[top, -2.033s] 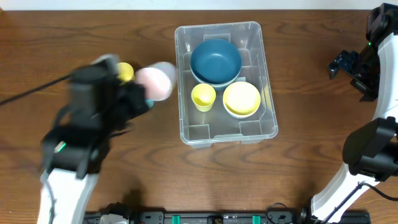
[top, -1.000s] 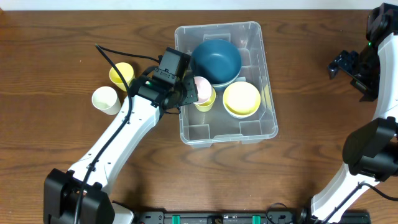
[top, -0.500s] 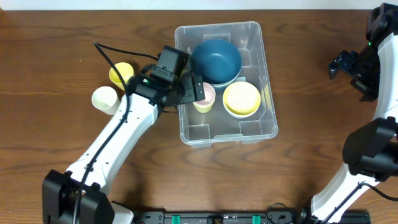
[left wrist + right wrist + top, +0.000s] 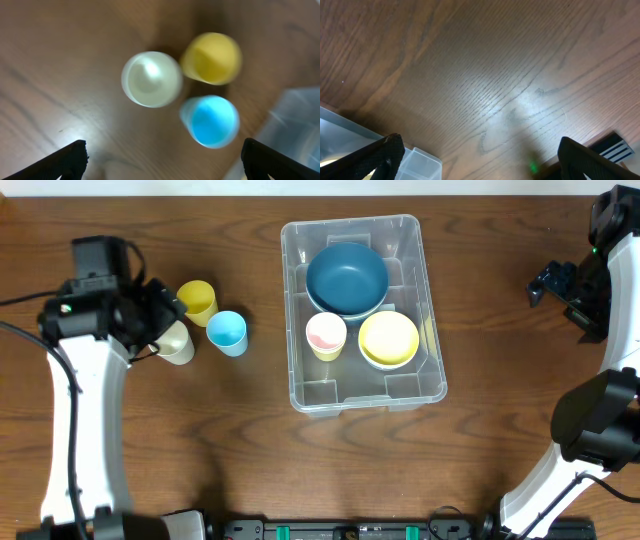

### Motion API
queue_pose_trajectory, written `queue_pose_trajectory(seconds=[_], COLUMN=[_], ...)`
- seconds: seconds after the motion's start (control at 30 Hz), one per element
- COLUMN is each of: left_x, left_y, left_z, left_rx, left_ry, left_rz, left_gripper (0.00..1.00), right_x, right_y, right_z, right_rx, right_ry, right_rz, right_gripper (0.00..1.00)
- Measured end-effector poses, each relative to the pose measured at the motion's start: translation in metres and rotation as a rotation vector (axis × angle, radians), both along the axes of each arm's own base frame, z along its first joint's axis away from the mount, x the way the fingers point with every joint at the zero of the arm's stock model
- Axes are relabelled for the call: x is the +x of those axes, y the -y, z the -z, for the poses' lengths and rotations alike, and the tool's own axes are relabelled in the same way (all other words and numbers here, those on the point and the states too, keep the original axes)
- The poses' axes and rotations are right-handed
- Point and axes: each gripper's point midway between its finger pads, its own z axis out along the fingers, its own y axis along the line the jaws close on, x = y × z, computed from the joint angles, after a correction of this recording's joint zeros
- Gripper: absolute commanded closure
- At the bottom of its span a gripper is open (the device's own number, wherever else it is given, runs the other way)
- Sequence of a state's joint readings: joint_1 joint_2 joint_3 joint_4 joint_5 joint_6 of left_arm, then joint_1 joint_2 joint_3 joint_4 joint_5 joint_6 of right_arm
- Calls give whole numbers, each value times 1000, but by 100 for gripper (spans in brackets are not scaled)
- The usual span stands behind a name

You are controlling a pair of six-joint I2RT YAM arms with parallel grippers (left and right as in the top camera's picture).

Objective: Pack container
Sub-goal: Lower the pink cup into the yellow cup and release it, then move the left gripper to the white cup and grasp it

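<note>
I will next lower the open fingers of my left gripper to the cream cup [image 4: 179, 344] below, onto the side of the cup's rim away from the other cups. Only bare wood lies there.
The clear container [image 4: 402, 242] stands in the middle of the table. It holds a dark blue bowl [image 4: 346, 277], a yellow bowl [image 4: 388, 340] and a pink cup [image 4: 326, 333] nested in a yellow cup. My left gripper [image 4: 158, 318] hovers open and empty at the far left, above three loose cups: a yellow cup [image 4: 197, 301], a blue cup [image 4: 227, 332] and a cream cup [image 4: 179, 344]. The left wrist view, blurred, shows the cream cup [image 4: 151, 79], yellow cup [image 4: 212, 58] and blue cup [image 4: 212, 121] beyond the left gripper [image 4: 165, 165]. My right gripper [image 4: 555, 283] is open over bare wood, right of the container.
In the right wrist view the right gripper [image 4: 487, 160] has a corner of the container [image 4: 415, 162] at lower left and the table's edge at lower right. Bare wood lies between the cups and the container.
My left gripper opened at the container, leaving the pink cup in the yellow cup there. The arm then swung left to the three cups. The right arm has not moved.
</note>
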State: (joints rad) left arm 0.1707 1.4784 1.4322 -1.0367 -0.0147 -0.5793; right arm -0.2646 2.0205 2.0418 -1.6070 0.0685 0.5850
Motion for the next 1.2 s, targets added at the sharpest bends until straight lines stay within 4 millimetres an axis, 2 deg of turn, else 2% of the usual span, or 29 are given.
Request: queue_pose_trajectory(seconds=[0.23, 0.37, 0.43, 0.6, 0.73, 0.83, 1.0, 1.2], left_x=[-1, -2, -3, -3, 0, 1, 4, 6], left_y=[-25, -34, -38, -42, -42, -42, -43, -43], left_z=[56, 74, 83, 105, 119, 126, 130, 130], left_rx=[-74, -95, -106, -128, -137, -138, -139, -134], left_ry=[-159, -210, -235, -289, -319, -332, -330, -321], left_rz=[-78, -107, -121, -126, -115, -105, -99, -84], left_gripper=[2, 0, 4, 6, 13, 23, 58, 86], right_x=[0, 0, 0, 0, 0, 0, 0, 0], right_y=[0, 0, 0, 0, 0, 0, 0, 0], right_z=[0, 0, 0, 0, 0, 0, 0, 0], right_rx=[0, 0, 0, 0, 0, 0, 0, 0], right_ry=[0, 0, 0, 0, 0, 0, 0, 0], right_rz=[0, 0, 0, 0, 0, 0, 0, 0], right_gripper=[1, 1, 1, 1, 1, 1, 1, 1])
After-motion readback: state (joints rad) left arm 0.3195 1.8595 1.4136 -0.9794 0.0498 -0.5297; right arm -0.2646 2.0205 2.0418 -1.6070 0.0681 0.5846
